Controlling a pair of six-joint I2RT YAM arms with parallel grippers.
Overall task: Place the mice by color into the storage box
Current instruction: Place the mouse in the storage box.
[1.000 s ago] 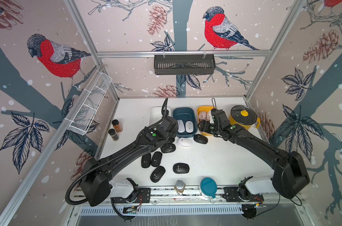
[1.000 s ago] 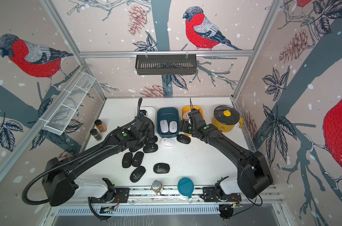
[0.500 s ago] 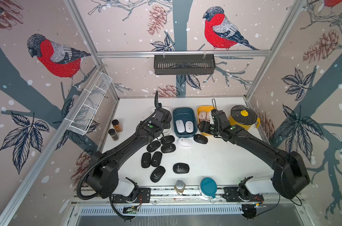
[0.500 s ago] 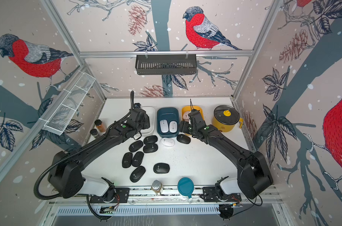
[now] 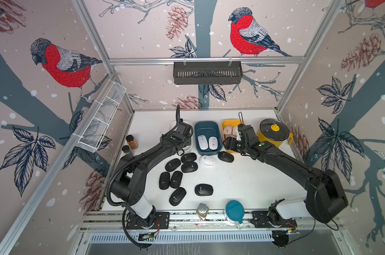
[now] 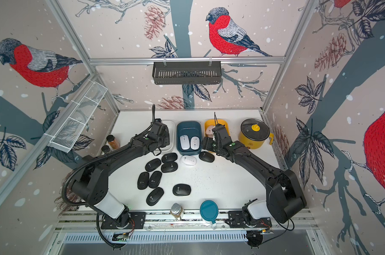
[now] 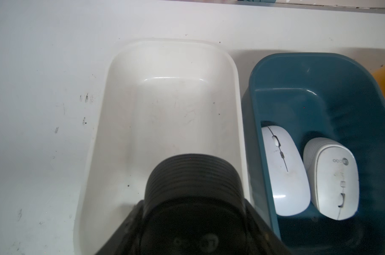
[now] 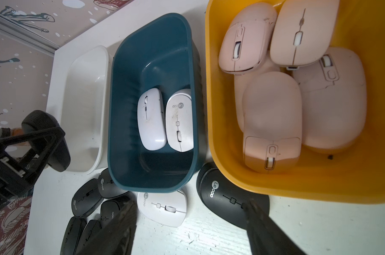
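Note:
The teal box holds white mice and the white box is empty, so I will bring my left gripper down to the white box's bottom and release the black mouse.
My left gripper is shut on a black mouse and holds it over the near end of the white box, which has nothing else in it. Beside it, the teal box has two white mice in it. Several pink mice fill the yellow box. My right gripper hangs open above the table, between a loose white mouse and a black mouse. In a top view, several more black mice lie on the table.
A yellow pot with a lid stands at the back right. Two spice bottles stand at the left edge. A small jar and a teal-lidded container stand at the front edge. A wire basket hangs on the left wall.
My left gripper has moved from the cluster of black mice back to the white box, still shut on the black mouse. The right arm has not moved.

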